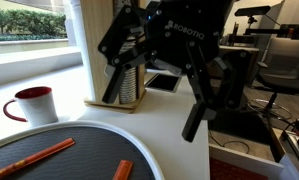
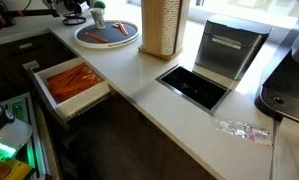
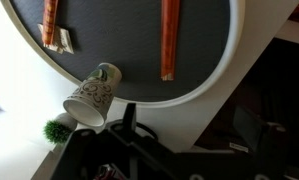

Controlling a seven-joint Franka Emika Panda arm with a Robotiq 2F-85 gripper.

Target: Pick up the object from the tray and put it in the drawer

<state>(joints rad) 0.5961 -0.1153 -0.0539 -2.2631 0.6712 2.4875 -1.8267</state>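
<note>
The gripper will next go down to the tray (image 1: 89,150) and bring its open fingers around the loose end (image 1: 124,166) of the orange stick nearer the drawer, because that end is clear of the other stick.
The round dark grey tray (image 1: 89,150) with a pale rim lies on the white counter. On it are a long orange stick (image 1: 34,158) and the short stubby orange object (image 1: 122,170), cut by the frame's bottom edge. My gripper (image 1: 151,115) hangs open and empty above the tray's far side, touching nothing. The wrist view shows the tray (image 3: 109,40) with two orange pieces, both cut by the top edge, and two dark fingers (image 3: 129,118). The drawer (image 2: 87,100) stands pulled open with orange contents. The tray (image 2: 89,40) sits at the counter's far corner there.
A white mug (image 1: 34,105) stands beside the tray; the wrist view (image 3: 94,95) shows a patterned paper cup next to a small green plant (image 3: 57,130). A tall stack of paper cups (image 2: 161,25), a black rectangular recess (image 2: 194,85) and a steel appliance (image 2: 229,50) are on the counter.
</note>
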